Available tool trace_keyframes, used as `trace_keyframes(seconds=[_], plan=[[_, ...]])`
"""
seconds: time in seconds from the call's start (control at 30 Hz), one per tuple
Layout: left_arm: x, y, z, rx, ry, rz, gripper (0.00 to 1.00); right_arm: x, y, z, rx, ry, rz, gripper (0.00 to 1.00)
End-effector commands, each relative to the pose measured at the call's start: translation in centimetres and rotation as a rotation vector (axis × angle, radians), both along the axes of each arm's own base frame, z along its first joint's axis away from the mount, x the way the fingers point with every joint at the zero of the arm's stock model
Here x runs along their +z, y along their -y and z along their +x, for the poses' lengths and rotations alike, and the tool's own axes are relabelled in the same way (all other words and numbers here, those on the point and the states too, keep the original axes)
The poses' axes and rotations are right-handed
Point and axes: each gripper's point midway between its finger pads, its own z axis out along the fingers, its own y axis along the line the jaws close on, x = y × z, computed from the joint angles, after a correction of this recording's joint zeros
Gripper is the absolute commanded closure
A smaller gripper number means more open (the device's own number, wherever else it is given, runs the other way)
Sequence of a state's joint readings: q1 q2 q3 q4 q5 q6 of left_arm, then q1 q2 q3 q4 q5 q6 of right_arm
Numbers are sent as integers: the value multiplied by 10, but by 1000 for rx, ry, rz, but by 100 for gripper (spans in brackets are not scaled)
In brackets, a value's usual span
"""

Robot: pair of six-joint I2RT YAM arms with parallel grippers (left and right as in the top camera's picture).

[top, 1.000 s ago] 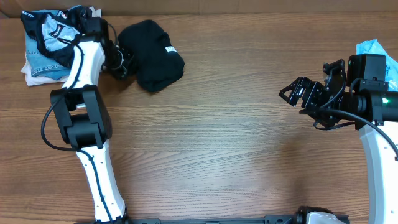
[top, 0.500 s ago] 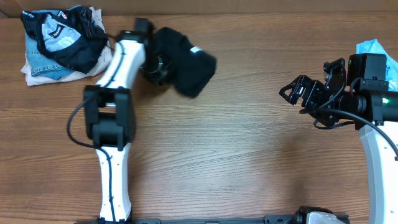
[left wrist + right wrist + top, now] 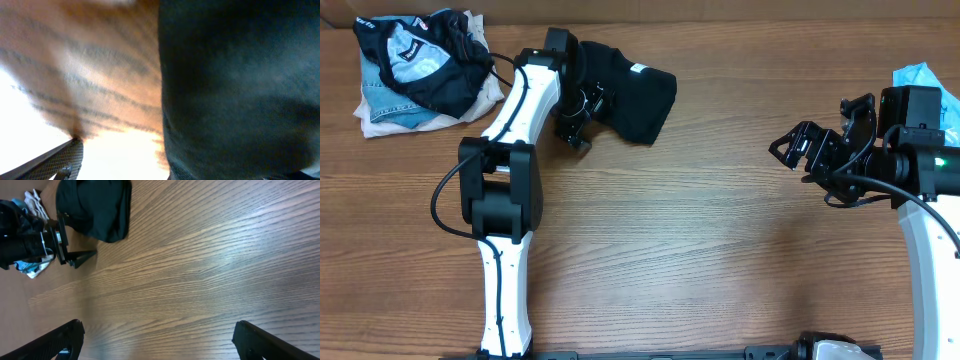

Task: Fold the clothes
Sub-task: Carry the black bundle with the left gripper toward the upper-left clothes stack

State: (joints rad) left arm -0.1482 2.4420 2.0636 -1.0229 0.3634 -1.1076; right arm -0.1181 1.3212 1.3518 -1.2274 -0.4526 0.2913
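The left gripper slides slightly outward over the black T-shirt's near edge (image 3: 186, 127) next and closes there. Bare wood still shows beside the fabric between the open fingers.
The black T-shirt (image 3: 625, 92) lies bunched on the table at the back, left of centre, its small white label facing up. My left gripper (image 3: 586, 114) stands open against the shirt's left edge, holding nothing. In the left wrist view the black fabric (image 3: 240, 90) fills the right half, and one finger (image 3: 62, 159) shows at the lower left. More clothes (image 3: 412, 68), black, pale blue, denim and white, sit heaped at the back left corner. My right gripper (image 3: 798, 150) hovers open and empty far to the right. The right wrist view shows the shirt (image 3: 95, 207) in the distance.
A light blue cloth (image 3: 923, 80) lies at the right edge behind the right arm. The left arm's white links (image 3: 500, 180) stretch from the front edge up to the shirt. Bare wood table (image 3: 700, 230) spans the middle.
The left arm swung right, carrying the black T-shirt away from the heap. Its jaws then opened and let the shirt go. The right arm has not moved.
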Motion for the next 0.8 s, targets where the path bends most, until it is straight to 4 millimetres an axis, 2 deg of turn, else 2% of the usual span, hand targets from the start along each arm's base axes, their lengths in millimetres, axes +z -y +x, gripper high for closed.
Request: trace_keyframes(seconds=[0.0,0.13,0.3,0.57,0.77], plan=[[6,-25,18,-26,111,127,0,0,1,0,1,6,-6,0],[10,-22,32,-95,197,128,0,0,1,0,1,7,-6,0],[13,-19,37,-159,240,129,0,1,1,1,1,12,-7,0],[17,-39,54,-187,322,179,0,0,1,2,4,14,-9,0],[17,-39,65,-215,375,188,0,0,1,2,4,14,-9,0]])
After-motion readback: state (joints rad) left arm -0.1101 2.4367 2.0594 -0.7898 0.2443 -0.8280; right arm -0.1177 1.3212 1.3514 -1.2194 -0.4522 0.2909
